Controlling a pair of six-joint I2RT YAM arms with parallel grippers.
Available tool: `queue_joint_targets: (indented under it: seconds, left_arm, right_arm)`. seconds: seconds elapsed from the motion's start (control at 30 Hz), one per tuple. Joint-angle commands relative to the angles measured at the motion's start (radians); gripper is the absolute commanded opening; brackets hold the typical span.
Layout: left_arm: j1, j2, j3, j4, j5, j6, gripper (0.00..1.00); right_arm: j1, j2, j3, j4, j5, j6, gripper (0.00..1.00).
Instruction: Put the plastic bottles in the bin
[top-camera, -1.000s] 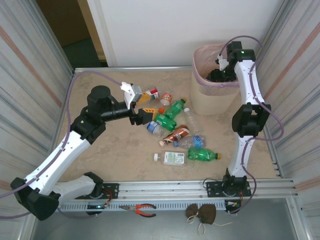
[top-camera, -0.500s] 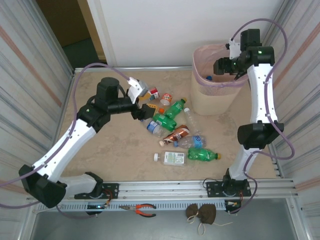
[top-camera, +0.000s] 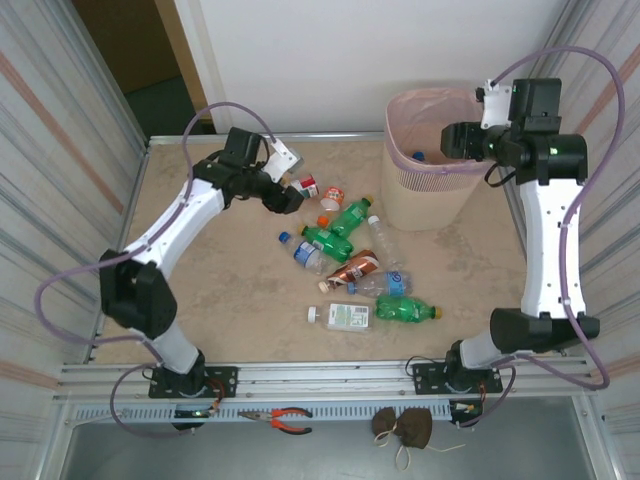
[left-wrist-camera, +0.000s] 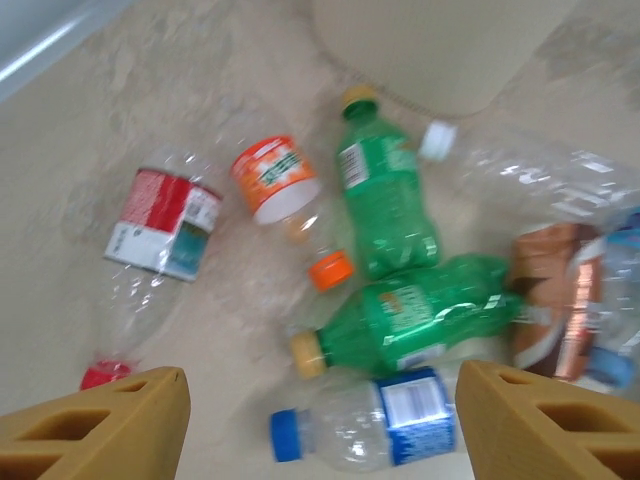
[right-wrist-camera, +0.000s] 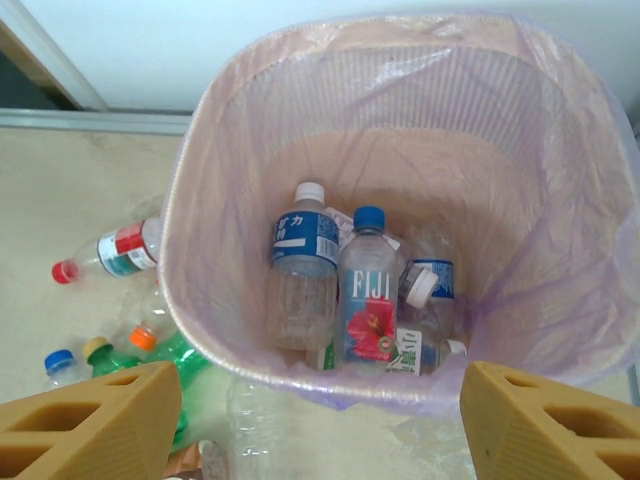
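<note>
My left gripper moves away from the green bottles and lowers onto the cap next. The red cap (left-wrist-camera: 105, 374) lies below it and farther from those bottles.
Several plastic bottles lie in a loose heap mid-table: green ones (top-camera: 350, 215), a brown-labelled one (top-camera: 350, 270) and a white-labelled one (top-camera: 345, 317). My left gripper (top-camera: 285, 197) hovers open and empty over the heap's far-left end. In the left wrist view, my left gripper (left-wrist-camera: 320, 425) has a clear bottle with a blue cap and label (left-wrist-camera: 400, 425) on the table below its fingers, next to a green bottle (left-wrist-camera: 420, 320). The beige bin (top-camera: 430, 195) stands at the far right. My right gripper (right-wrist-camera: 320, 430) hangs open and empty above the bin's pink liner (right-wrist-camera: 470, 130). Several bottles lie inside, one of them a Fiji bottle (right-wrist-camera: 367, 290).
Corrugated walls close in both sides of the table. Orange-handled pliers (top-camera: 285, 418) and a brown pouch (top-camera: 403, 428) lie on the ledge in front of the arm bases. Bare tabletop stretches left of the bottle heap (top-camera: 210, 290).
My right gripper rose out of the bin and now hangs above its right rim. My left arm swung toward the far side, carrying its open gripper away from the blue-capped bottle.
</note>
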Motion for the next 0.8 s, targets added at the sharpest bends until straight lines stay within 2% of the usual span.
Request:
queue_joint_targets:
  seconds: [0.0,0.17,0.37,0.77]
  left_arm:
    - [0.028,0.081,0.081,-0.078,-0.074,0.083,0.71]
    - [0.072,0.233,0.176,-0.141,-0.087,0.189,0.71]
    - [0.123,0.346,0.220,-0.155,-0.085,0.298,0.70]
    - [0.170,0.540,0.340,-0.170,-0.034,0.387,0.69]
  right_arm:
    - [-0.011,-0.063,-0.055,0.060,-0.015,0.031,0.73]
    - [-0.017,-0.123,-0.112,0.066,-0.009,0.031,0.73]
    - [-0.017,-0.165,-0.196,0.093,-0.032,0.048,0.73]
    - [-0.017,-0.168,-0.210,0.085,-0.044,0.050,0.73]
